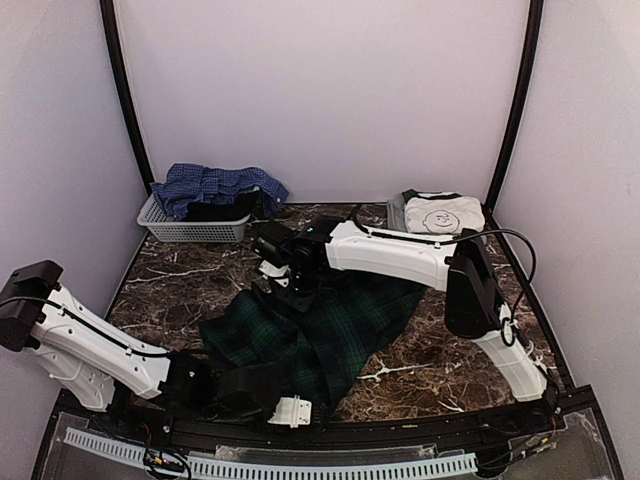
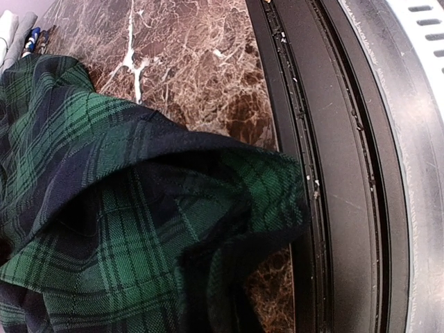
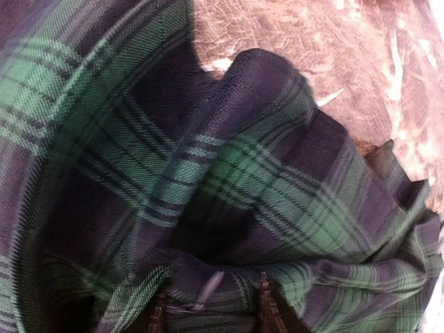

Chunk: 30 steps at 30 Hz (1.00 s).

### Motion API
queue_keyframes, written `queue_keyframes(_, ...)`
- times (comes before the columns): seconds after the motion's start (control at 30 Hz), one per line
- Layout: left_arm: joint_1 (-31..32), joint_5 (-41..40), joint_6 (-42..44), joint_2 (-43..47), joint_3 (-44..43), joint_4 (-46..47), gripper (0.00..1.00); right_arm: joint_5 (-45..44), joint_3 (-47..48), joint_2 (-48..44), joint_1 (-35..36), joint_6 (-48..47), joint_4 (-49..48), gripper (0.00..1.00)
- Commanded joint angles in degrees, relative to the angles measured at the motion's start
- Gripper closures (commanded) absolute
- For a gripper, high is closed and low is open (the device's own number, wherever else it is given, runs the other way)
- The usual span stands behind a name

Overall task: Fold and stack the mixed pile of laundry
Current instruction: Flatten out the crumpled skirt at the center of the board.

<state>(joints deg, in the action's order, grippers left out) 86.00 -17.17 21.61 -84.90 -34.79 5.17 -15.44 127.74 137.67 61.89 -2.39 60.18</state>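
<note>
The robot's left gripper should go up, then come down to free the tartan on bare marble by the bar, because that is to the gripper's right in the top view.
The dark green tartan shirt lies crumpled in the middle of the marble table. My left gripper is low at the shirt's near edge. In the left wrist view its dark fingers sit under bunched tartan, and it looks shut on it. My right gripper is at the shirt's far left edge. Its fingers pinch a fold of tartan between them. The white tee lies folded at the back right. The blue checked shirt and a dark item are in the basket.
The pale grey slatted basket stands at the back left corner. A black rail runs along the table's near edge, close to my left gripper. Curtain walls close in the table on three sides.
</note>
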Motion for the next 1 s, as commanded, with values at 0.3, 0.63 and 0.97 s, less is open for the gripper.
queue_keyframes(0.3,-1.57,-8.3,-6.71,12.69,3.13,3.55,1.0,-5.56,-7.91,-22.99,-7.98,6.31,-15.25,1.0)
queue_keyframes(0.63,-22.56,-16.39,-12.99,41.46,-4.12,-0.02,1.0,7.23,12.34,-22.31,-19.99,12.31,-26.04,1.0)
queue_keyframes(0.97,-27.1,-20.77,1.53,47.0,-22.02,-10.95,1.0,29.52,25.29,-13.04,-21.29,27.02,-40.93,1.0)
